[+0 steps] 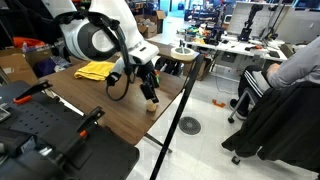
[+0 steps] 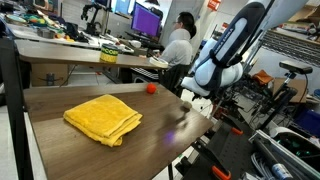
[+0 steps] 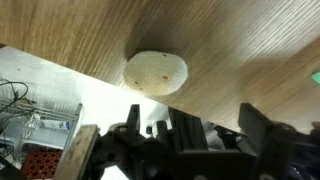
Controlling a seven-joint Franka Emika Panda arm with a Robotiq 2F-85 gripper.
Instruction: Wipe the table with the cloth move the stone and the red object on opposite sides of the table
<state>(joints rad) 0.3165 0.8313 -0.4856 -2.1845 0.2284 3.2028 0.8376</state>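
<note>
I should next move my gripper over the pale oval stone [image 1: 152, 105] [image 3: 155, 72] and lower my fingers around it, because the stone is below them and past their ends.
A pale oval stone [image 3: 155, 72] lies on the wooden table [image 3: 230, 40] right at its edge; it also shows in an exterior view [image 1: 152, 105]. My gripper [image 3: 195, 112] is open and empty, hovering just above and behind the stone, seen in both exterior views [image 1: 148, 90] [image 2: 190, 100]. A yellow cloth [image 2: 103, 118] lies folded on the table, away from the gripper, and also shows in an exterior view [image 1: 97, 70]. A small red object [image 2: 150, 88] sits near the far table edge. A green speck shows at the right border of the wrist view [image 3: 316, 77].
A black pole [image 1: 175, 120] stands at the table's corner close to the stone. A seated person [image 1: 285, 65] and cluttered desks [image 2: 90, 40] lie beyond the table. Black equipment [image 1: 40, 130] sits beside the table. The floor drops off past the stone's edge.
</note>
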